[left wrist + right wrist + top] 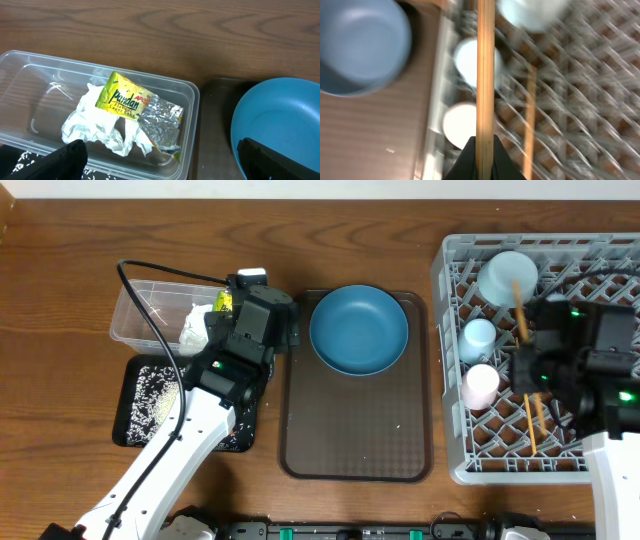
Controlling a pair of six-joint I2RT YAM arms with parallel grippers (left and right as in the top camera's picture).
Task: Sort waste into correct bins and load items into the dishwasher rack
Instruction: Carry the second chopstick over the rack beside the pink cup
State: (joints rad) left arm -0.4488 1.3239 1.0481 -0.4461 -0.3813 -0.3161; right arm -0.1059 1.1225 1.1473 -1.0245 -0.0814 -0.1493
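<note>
I next need to bring my right gripper down toward the second chopstick (529, 423) and let go of the held one beside it, since that part of the rack is below my gripper.
My left gripper (262, 315) (165, 167) hangs open over the near right corner of the clear tub (140, 315) (190, 100), holding nothing. In the tub lie a crumpled napkin (95, 125) and a yellow-green packet (125, 97). Rice grains cover the black tray (150, 395). The blue plate (358, 330) (280, 120) rests on the brown tray (350, 430). My right gripper (530, 365) (485, 150) is shut on a chopstick (520, 310) (485, 75) above the grey rack (450, 380). A second chopstick (530, 425) (530, 115) lies in the rack.
The rack's left side holds a light-blue bowl (507, 277), a light-blue cup (479, 337) and a pale-pink cup (480, 386). The left arm's black cable arcs over the tub and black tray. Bare wooden table runs along the far side.
</note>
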